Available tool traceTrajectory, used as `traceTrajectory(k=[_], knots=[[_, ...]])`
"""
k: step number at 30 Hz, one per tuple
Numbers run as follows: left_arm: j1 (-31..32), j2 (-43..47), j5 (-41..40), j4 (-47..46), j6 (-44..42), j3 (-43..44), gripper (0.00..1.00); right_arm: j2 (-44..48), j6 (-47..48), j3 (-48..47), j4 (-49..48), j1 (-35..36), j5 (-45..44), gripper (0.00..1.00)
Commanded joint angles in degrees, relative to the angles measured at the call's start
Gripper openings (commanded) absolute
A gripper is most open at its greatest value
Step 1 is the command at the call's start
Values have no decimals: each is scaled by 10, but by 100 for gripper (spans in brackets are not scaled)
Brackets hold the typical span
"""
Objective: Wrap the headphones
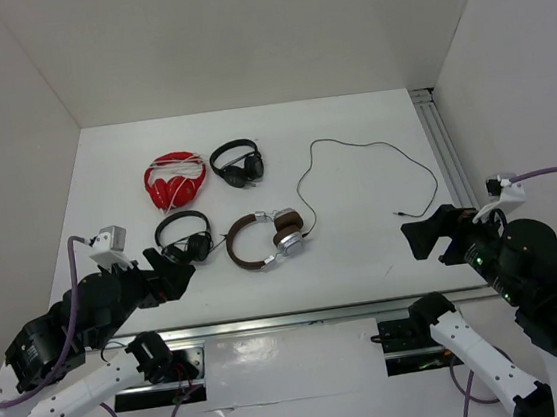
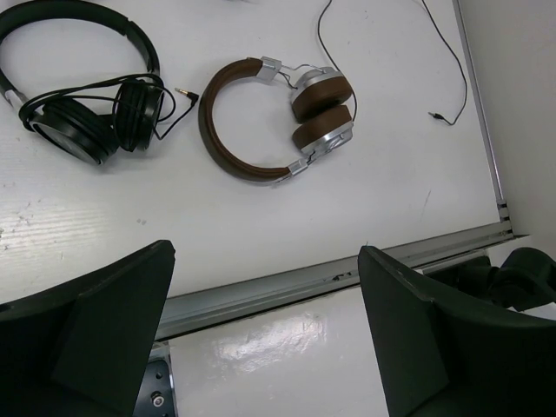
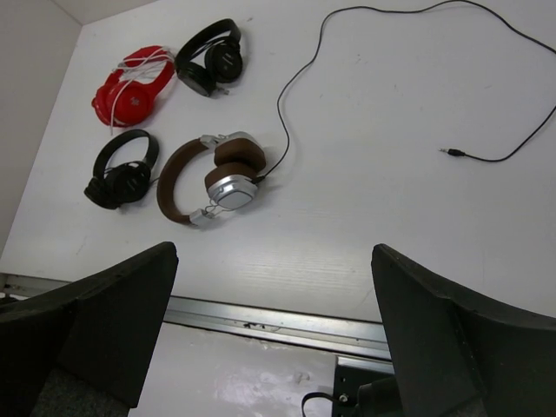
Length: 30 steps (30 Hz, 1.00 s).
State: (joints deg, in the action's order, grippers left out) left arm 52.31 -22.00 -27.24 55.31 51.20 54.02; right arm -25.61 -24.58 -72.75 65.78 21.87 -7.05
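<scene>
My left gripper is about to move outward and down to close on the brown headband's curved middle [image 1: 231,249] [image 2: 208,129], because that curved part is clear of the cups and their cable.
The headphones [image 1: 266,239] with brown headband, brown pads and silver cups lie flat at the table's middle front; they also show in the left wrist view [image 2: 278,117] and the right wrist view [image 3: 213,176]. Their thin dark cable [image 1: 362,149] runs unwound from the right cup up and across to the right, its plug end [image 3: 452,153] lying loose on the table. My left gripper [image 1: 177,271] is open and empty, above the front edge, left of the headphones. My right gripper [image 1: 433,237] is open and empty, at the front right near the plug.
A red pair [image 1: 174,178] with white cable and a black pair [image 1: 237,163] lie at the back. Another black pair [image 1: 185,236] lies just left of the brown headphones. A metal rail [image 1: 281,320] runs along the table's front edge, another [image 1: 444,144] along the right side.
</scene>
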Motion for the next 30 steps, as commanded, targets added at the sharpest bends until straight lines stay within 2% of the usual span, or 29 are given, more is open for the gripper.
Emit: traceTrajectory(k=[1, 9, 13, 20, 24, 27, 30], knots=[[1, 4, -11, -13, 3, 11, 100, 3, 1, -2, -13, -3, 8, 100], [1, -25, 19, -35, -29, -1, 100, 13, 1, 9, -24, -3, 13, 100], [1, -77, 32, -49, -45, -7, 100, 25, 7, 9, -18, -3, 26, 100], [1, -217, 44, -59, -42, 14, 100, 49, 7, 33, -30, -3, 55, 100], [1, -269, 69, -141, -42, -12, 100, 50, 1, 45, -36, -3, 77, 100], [-5, -349, 69, -188, -46, -12, 100, 50, -4, 45, -36, -3, 77, 100], [-42, -446, 69, -201, -58, 13, 98, 43, -4, 40, -36, -3, 83, 100]])
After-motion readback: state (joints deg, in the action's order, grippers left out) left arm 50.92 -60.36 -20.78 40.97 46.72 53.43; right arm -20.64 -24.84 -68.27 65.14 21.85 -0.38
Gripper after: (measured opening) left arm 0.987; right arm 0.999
